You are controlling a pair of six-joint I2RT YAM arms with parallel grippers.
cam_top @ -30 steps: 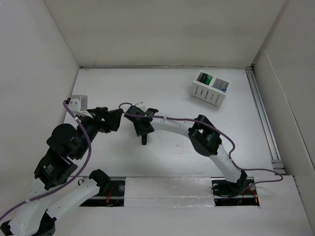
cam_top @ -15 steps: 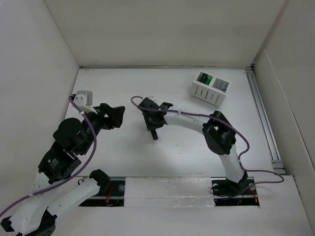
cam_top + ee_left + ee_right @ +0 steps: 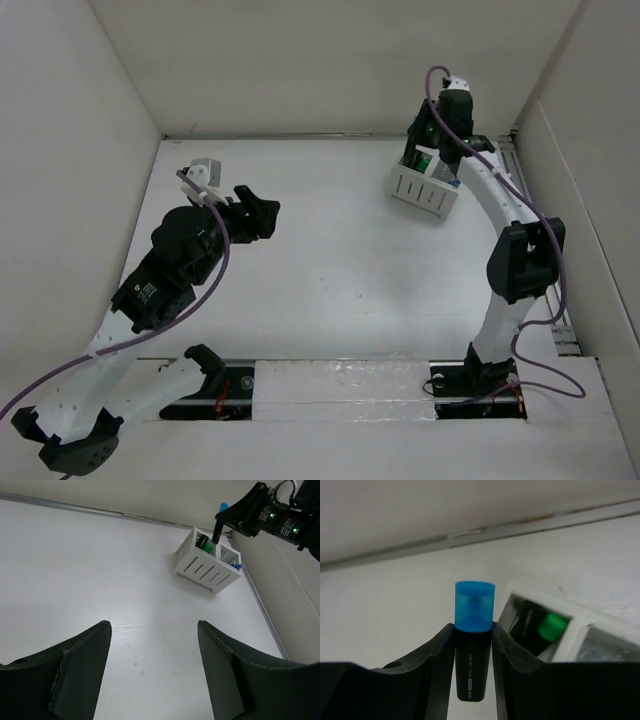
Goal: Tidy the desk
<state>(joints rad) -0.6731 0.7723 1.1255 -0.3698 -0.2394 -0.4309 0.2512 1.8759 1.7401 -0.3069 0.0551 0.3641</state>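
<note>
I need to lower my right gripper next into the green-capped marker's section of the holder box and release the highlighter (image 3: 474, 650) inside, as open space shows beside that marker.
The desk (image 3: 330, 290) is a wide white tabletop. My right gripper (image 3: 432, 135) is shut on a highlighter (image 3: 474, 650) with a black body and a blue cap, held upright just above the back left corner of the white slotted holder box (image 3: 425, 187). The left wrist view shows the same highlighter (image 3: 216, 532) over the box (image 3: 207, 569). A green-capped marker (image 3: 551, 626) stands in the box's left compartment. My left gripper (image 3: 262, 215) is open and empty above the desk's left half; its fingers (image 3: 82, 665) frame bare tabletop.
A small blue item (image 3: 455, 183) sits in the box's right compartment. A metal rail (image 3: 535, 240) runs along the desk's right edge. White walls close the desk in at the back (image 3: 330, 70), left and right.
My right arm has swung from the middle of the desk to the back right, carrying the highlighter up over the holder box. My left arm has shifted back and right a little.
</note>
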